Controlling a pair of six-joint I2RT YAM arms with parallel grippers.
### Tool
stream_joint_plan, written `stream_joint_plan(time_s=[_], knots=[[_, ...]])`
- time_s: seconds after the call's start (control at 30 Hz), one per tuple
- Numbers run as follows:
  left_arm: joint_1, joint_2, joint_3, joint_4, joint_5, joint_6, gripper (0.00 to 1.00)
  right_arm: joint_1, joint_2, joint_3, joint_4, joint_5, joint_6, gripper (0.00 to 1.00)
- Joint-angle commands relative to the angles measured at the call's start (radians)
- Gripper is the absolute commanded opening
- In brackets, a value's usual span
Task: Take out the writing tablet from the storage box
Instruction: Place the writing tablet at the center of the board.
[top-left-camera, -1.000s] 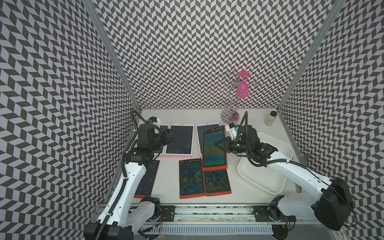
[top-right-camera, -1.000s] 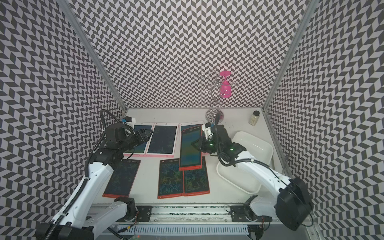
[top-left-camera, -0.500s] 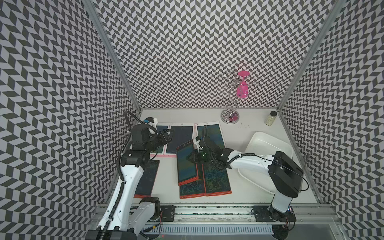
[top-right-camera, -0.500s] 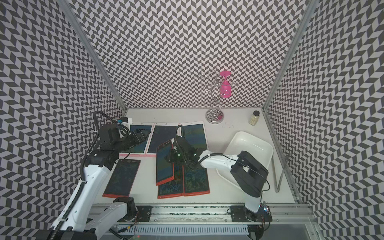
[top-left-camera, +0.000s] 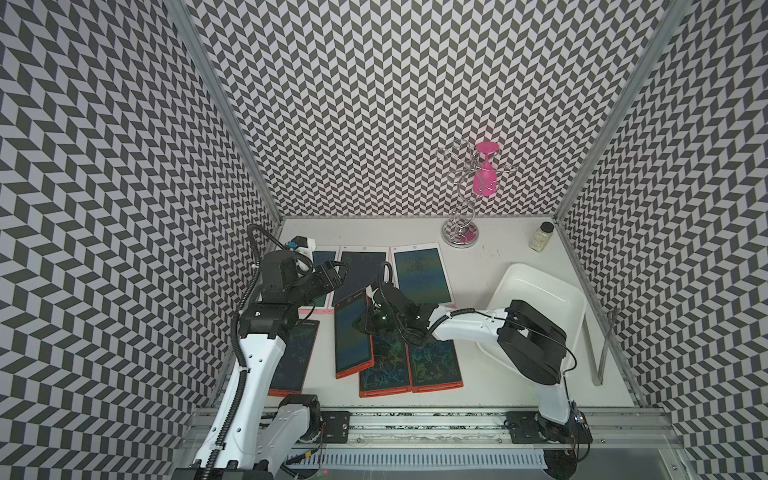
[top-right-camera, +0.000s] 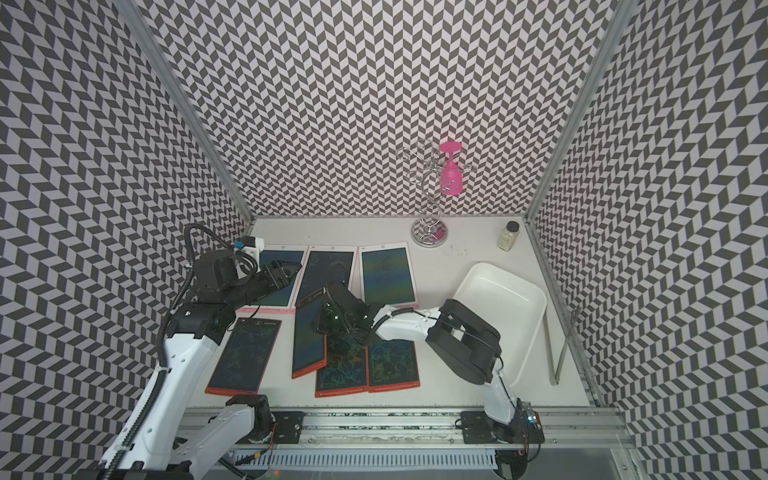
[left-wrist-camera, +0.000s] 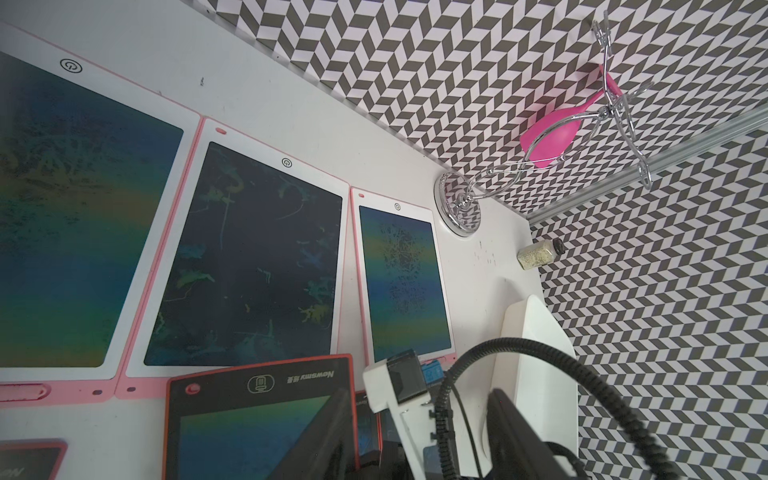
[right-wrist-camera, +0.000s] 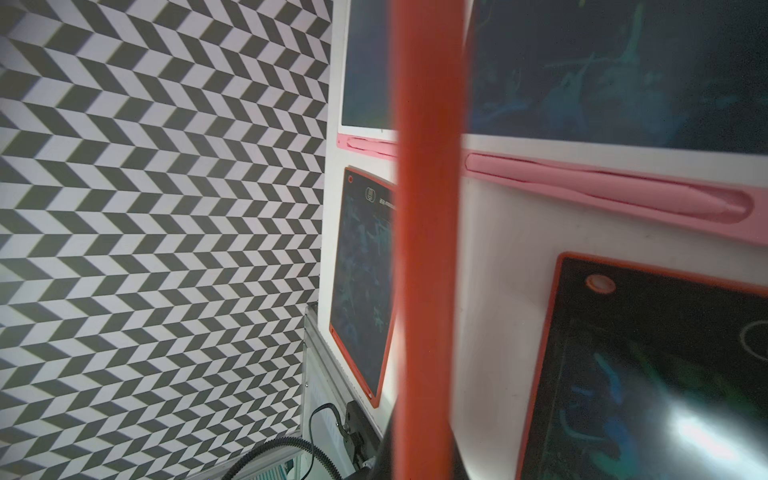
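My right gripper moves down toward the lone front tablet next and releases the red-framed tablet's edge over the gap beside it, since that gap lies empty below my gripper.
The storage box (top-left-camera: 540, 299) (top-right-camera: 505, 297) is a shallow white tray at the right of the table, and nothing shows inside it. A red-framed writing tablet (top-left-camera: 353, 332) (top-right-camera: 308, 336) hangs left of it, over the gap in the front row of tablets. My right gripper (top-left-camera: 366, 326) (top-right-camera: 329, 323) is shut on that tablet's long right edge. In the right wrist view the red edge (right-wrist-camera: 428, 249) runs straight out from the gripper (right-wrist-camera: 415, 457). My left gripper (top-left-camera: 336, 276) (top-right-camera: 291, 270) is open above the back-left pink tablets. Its wrist view shows the held tablet (left-wrist-camera: 257, 415) and the box (left-wrist-camera: 536, 332).
Three pink-and-white tablets (top-left-camera: 422, 272) lie in a row at the back, and red-framed ones (top-left-camera: 434, 361) lie at the front. A wire rack (top-left-camera: 460, 239) with a pink glass (top-left-camera: 484, 178) and a small jar (top-left-camera: 540, 237) stand at the back right. A metal rod (top-left-camera: 602, 345) lies beside the box.
My right arm has carried the red tablet left, away from the box, and lowered it over the gap left of the middle red tablets. The left gripper has shifted only slightly.
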Motion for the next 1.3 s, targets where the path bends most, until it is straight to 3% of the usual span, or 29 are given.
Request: stream_joint_plan(time_s=[0.0, 0.6, 1.27], knots=[[0.008, -0.024, 0.007, -0.010, 0.017, 0.020, 0.54, 0.017, 0.014, 0.025, 0.076, 0.043, 0.047, 0.08], [0.008, -0.016, -0.016, -0.003, 0.037, 0.042, 0.55, 0.055, 0.112, 0.053, 0.119, 0.033, 0.144, 0.13], [0.009, -0.013, -0.021, 0.000, 0.038, 0.058, 0.56, 0.075, 0.176, 0.106, 0.082, -0.005, 0.149, 0.17]])
